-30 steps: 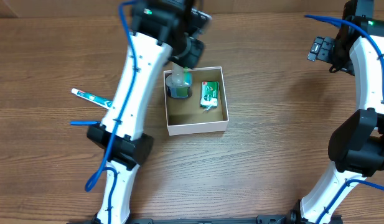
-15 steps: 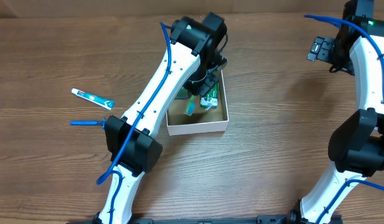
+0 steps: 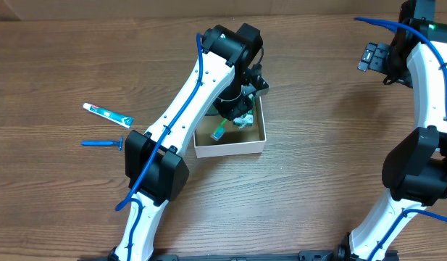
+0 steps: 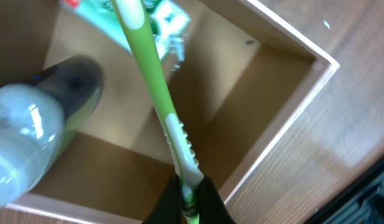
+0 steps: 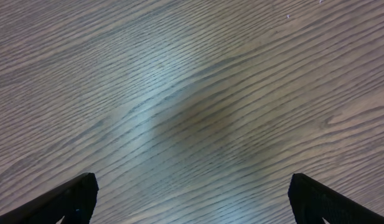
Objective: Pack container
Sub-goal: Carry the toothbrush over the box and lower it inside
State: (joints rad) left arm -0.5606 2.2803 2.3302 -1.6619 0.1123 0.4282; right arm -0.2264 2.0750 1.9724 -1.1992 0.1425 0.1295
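Note:
The bottle and carton leave the bare bottom along the container's near side (image 3: 243, 135) (image 4: 210, 78) empty, so my left gripper will next lower and turn toward it to let go of the toothbrush.
The container (image 3: 230, 151) is a square white box with a brown inside, at the table's middle. My left gripper (image 3: 229, 118) hangs over it, shut on a green-and-white toothbrush (image 3: 218, 131) that points down into the box. In the left wrist view the jaws (image 4: 190, 199) pinch the toothbrush (image 4: 155, 68) near its head, above the container's brown floor and white wall (image 4: 291, 99). A dark bottle with a clear cap (image 4: 30, 143) and a green-and-white carton (image 4: 148, 15) lie inside. My right gripper (image 3: 372, 56) is open and empty, over bare wood at the far right (image 5: 192, 205).
A toothpaste tube (image 3: 107, 114) and a blue razor-like item (image 3: 101, 143) lie on the wooden table left of the left arm. The carton (image 3: 245, 116) sits in the box's right half. The left arm covers the box's left and back rim.
My left arm swung its wrist over the box and lowered the toothbrush into it; it now hides the bottle in the overhead view. The right arm has not moved.

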